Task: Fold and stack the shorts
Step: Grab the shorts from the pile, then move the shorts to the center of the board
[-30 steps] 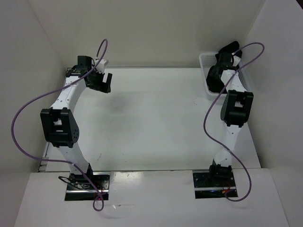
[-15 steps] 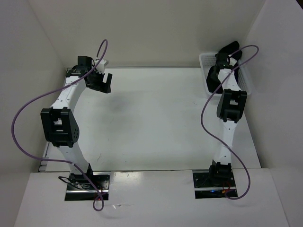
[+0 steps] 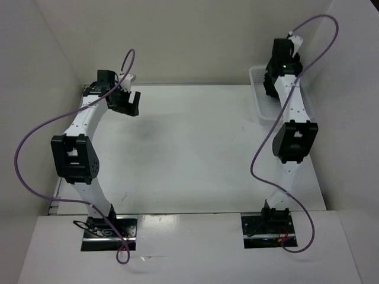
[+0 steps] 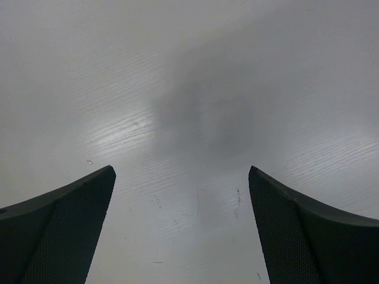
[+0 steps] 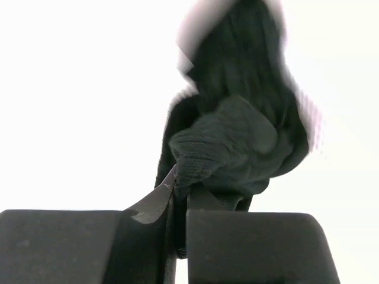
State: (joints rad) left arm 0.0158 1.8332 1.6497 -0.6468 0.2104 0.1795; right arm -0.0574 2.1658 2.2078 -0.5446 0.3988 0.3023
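Observation:
The tabletop is bare to the left of my right gripper in the top view. I will lift the gripper, then swing it toward that side and release the fold of the shorts while still high above the table.
In the right wrist view, the black shorts (image 5: 237,136) bunch up in a crumpled fold, and my right gripper (image 5: 180,190) is shut on that fold, the fabric pinched between its fingers. Seen from above, the right gripper (image 3: 276,70) is raised over the white mesh basket (image 3: 256,76) at the back right, with dark shorts fabric (image 3: 271,89) hanging under it. How much of the shorts still lies in the basket is hidden by the arm. My left gripper (image 3: 127,103) hovers over the table at the back left, open, with nothing between its fingers (image 4: 71,225).
White walls enclose the table at the back and on both sides. The basket stands against the right wall. Purple cables loop off both arms. Bare white tabletop (image 3: 189,148) lies between the arms.
My right gripper has shut on the shorts in the basket and lifted up and back with them. The left arm has not moved.

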